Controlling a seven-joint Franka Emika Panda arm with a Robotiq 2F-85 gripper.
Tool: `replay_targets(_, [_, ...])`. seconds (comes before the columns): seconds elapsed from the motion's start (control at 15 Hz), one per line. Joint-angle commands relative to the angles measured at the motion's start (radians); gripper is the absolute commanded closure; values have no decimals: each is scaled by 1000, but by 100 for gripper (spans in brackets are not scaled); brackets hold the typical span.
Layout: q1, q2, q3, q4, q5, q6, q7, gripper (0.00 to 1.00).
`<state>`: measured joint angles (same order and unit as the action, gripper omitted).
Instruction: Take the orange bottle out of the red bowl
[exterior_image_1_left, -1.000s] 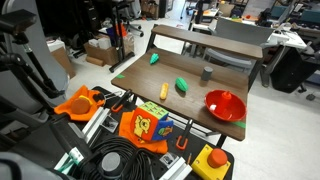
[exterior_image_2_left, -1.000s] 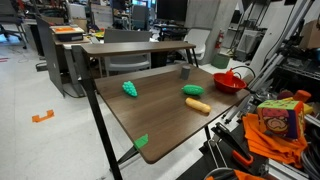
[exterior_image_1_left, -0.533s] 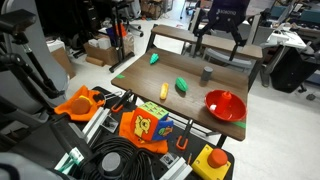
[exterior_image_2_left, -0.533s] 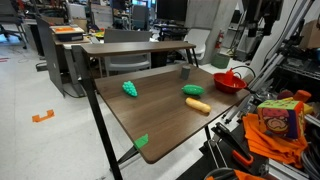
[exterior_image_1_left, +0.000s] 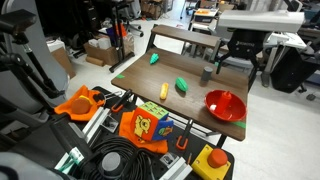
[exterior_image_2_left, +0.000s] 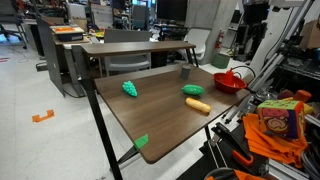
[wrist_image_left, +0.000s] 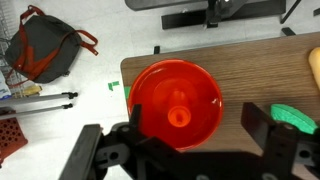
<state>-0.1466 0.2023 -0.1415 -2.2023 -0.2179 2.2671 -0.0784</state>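
My gripper should next come down over the orange bottle and then close its fingers around the upper end of the bottle.
The red bowl fills the middle of the wrist view, at the table's corner. The orange bottle stands upright in its centre, seen from above. My gripper is open and empty, high above the bowl, with one dark finger on each side of it. In both exterior views the gripper hangs well above the table, blurred, over the end with the red bowl. The bottle is plain to see in the bowl in both exterior views.
On the wooden table are a small grey cup, a green object, a yellow oblong object and a small green piece. The table edge runs just beside the bowl. Cables and gear lie below.
The arm has come into both exterior views from above and moved toward the bowl's end of the table. The objects on the table have not moved.
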Motion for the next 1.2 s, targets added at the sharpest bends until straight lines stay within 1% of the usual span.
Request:
replay_targets(0.0, [-22, 94, -10, 43, -2, 108, -70, 0])
replay_targets(0.13, [-33, 145, -5, 65, 16, 139, -98, 0])
replay_targets(0.27, [-41, 195, 1, 94, 29, 147, -117, 0])
replay_targets(0.47, [-41, 262, 9, 144, 35, 122, -127, 0])
replay_targets(0.73, [-25, 336, 9, 200, 18, 114, -97, 0])
replay_targets(0.93, [-18, 382, 14, 241, 11, 67, -104, 0])
replay_targets(1.0, [-17, 395, 18, 255, 11, 43, -111, 25])
replay_targets(1.07, [-14, 406, 19, 266, 10, 24, -112, 28])
replay_targets(1.13, [-12, 416, 21, 279, 9, 2, -111, 35])
